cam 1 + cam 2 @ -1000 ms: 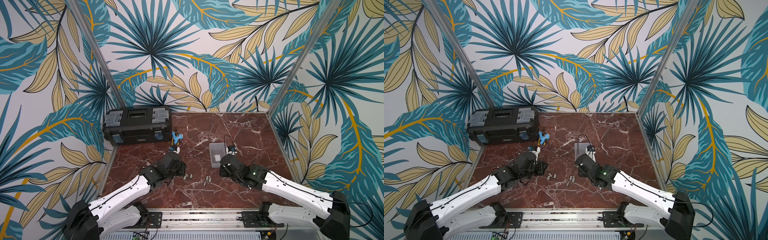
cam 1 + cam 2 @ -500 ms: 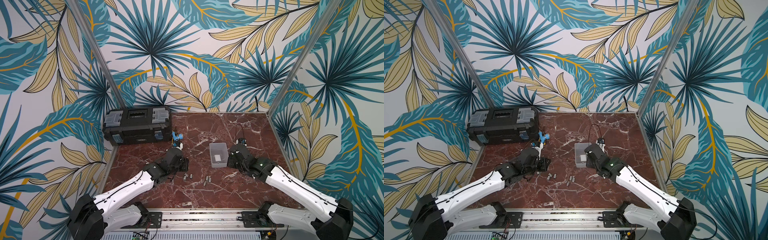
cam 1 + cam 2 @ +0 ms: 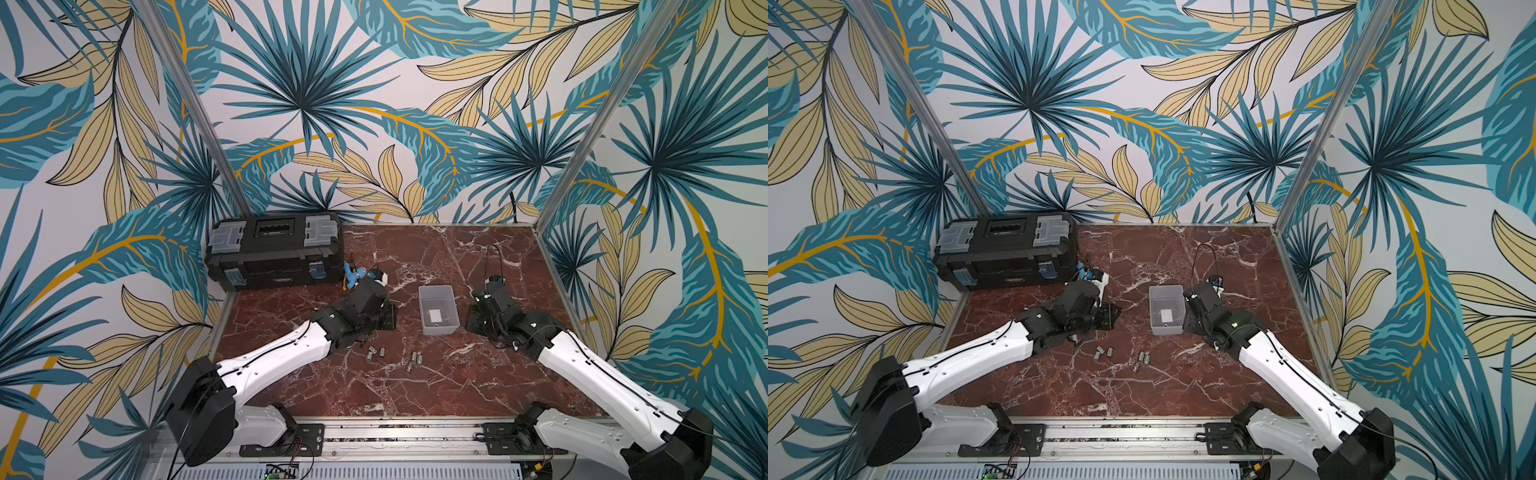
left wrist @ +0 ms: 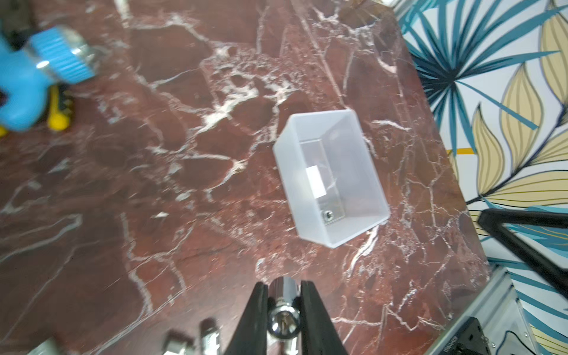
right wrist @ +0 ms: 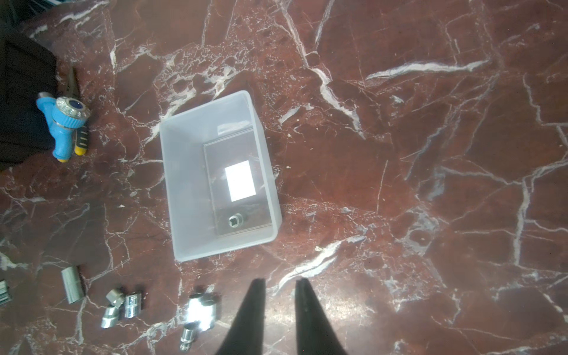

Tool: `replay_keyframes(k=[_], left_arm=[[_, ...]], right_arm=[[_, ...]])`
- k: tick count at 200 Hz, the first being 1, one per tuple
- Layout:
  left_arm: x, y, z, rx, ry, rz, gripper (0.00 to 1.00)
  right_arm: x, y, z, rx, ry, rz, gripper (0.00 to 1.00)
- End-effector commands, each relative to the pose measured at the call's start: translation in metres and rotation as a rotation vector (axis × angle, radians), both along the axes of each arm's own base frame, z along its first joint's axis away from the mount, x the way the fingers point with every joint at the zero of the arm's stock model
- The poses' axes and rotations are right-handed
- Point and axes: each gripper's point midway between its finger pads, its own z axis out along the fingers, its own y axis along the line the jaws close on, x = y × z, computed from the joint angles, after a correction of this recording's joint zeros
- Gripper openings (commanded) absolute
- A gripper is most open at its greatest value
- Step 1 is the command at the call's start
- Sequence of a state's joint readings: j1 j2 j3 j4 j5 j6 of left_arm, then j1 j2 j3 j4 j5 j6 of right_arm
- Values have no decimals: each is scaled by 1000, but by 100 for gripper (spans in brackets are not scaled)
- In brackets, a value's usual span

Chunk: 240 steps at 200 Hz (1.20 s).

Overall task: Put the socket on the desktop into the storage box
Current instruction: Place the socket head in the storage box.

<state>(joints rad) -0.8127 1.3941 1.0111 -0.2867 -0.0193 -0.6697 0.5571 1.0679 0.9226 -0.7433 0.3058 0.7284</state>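
Observation:
The left gripper moves across over the near end of the storage box's bottom next and lets go of the chrome socket, because only one socket stands there.
My left gripper [image 4: 283, 284] is shut on a chrome socket [image 4: 282, 319], held above the desktop [image 3: 457, 257] to the left of the storage box [image 3: 424, 309]. In both top views that gripper [image 3: 385, 319] hangs low beside the box [image 3: 1155, 309]. One socket [image 5: 236, 220] stands inside the box, next to its white label. Several more sockets [image 3: 376, 353] [image 3: 415, 359] lie on the marble in front of the box. My right gripper [image 5: 280, 281] is open a little with nothing between its fingers. It sits just right of the box [image 5: 172, 190], low over the desktop.
A black toolbox [image 3: 274, 253] stands at the back left. A blue spray nozzle [image 3: 353, 274] and a yellow-and-black tool [image 5: 80, 141] lie beside it. Aluminium rails [image 3: 395, 432] edge the front, and patterned walls close the other three sides.
My right arm has swung to the right, away from the box, and its jaws have parted slightly. My left arm has carried its socket right, towards the box.

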Motion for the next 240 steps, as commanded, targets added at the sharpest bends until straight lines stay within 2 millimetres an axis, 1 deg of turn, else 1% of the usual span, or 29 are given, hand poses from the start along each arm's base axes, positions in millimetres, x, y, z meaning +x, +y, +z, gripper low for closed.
replay_keyframes(k=[1, 16, 29, 52, 65, 86, 90, 98, 101, 106, 113, 116, 118, 127, 146, 159, 168, 186, 188, 196, 201, 209, 223, 234, 236, 240], left_arm=[[9, -43, 30, -66, -56, -90, 0], [16, -63, 23, -88, -25, -112, 0], [20, -79, 14, -102, 3, -136, 0], [27, -98, -2, -94, 40, -151, 0], [28, -107, -8, -101, 51, -155, 0], [28, -117, -16, -101, 61, -168, 0], [27, -118, -18, -97, 63, -170, 7], [28, -118, -19, -94, 58, -168, 29], [28, -117, -19, -91, 56, -165, 35], [27, -117, -19, -88, 50, -163, 44], [28, -114, -18, -83, 37, -158, 52], [28, -114, -17, -81, 31, -155, 60], [28, -113, -16, -80, 28, -154, 63], [28, -109, -11, -74, 10, -145, 69], [26, -105, 4, -85, -18, -139, 71], [22, -98, 16, -90, -42, -130, 71], [17, -89, 26, -97, -67, -117, 71], [5, -59, 44, -99, -124, -77, 70], [4, -54, 41, -91, -124, -71, 69], [-3, -36, 45, -82, -152, -46, 69], [-10, -25, 44, -76, -158, -38, 69], [-13, -2, 43, -57, -184, 14, 69], [-27, 30, 32, -41, -194, 69, 68], [-36, 49, 24, -39, -196, 98, 68], [-37, 52, 23, -41, -196, 104, 68], [-40, 58, 19, -37, -195, 113, 68]], right_arm=[[-4, -11, -3, -13, 16, -30, 32], [-2, -15, -3, -25, 20, -33, 40], [0, -17, -3, -34, 20, -33, 44], [6, -20, -2, -48, 14, -38, 46], [8, -19, -3, -44, 15, -38, 46], [7, -11, -8, -9, 18, -14, 45], [7, -10, -9, -2, 17, -11, 45], [6, -7, -10, 12, 20, 3, 46], [6, -6, -11, 16, 22, 9, 46], [5, -3, -10, 27, 22, 23, 46], [4, 0, -11, 38, 23, 38, 47], [5, 1, -10, 43, 21, 44, 48], [4, 2, -11, 45, 21, 47, 49], [4, 4, -10, 55, 16, 57, 51], [6, 13, -8, 94, 10, 93, 55], [7, 24, -8, 126, 10, 131, 56], [8, 33, -9, 139, 10, 161, 56], [6, 51, -11, 118, 13, 219, 56], [5, 53, -11, 114, 14, 226, 56], [2, 63, -13, 85, 17, 252, 56], [0, 68, -14, 66, 19, 266, 56], [-4, 77, -17, 38, 24, 290, 56], [-12, 88, -28, 5, 43, 311, 55], [-16, 93, -38, 5, 57, 306, 53], [-21, 99, -39, 4, 58, 326, 53], [-24, 104, -43, 6, 58, 336, 52]])
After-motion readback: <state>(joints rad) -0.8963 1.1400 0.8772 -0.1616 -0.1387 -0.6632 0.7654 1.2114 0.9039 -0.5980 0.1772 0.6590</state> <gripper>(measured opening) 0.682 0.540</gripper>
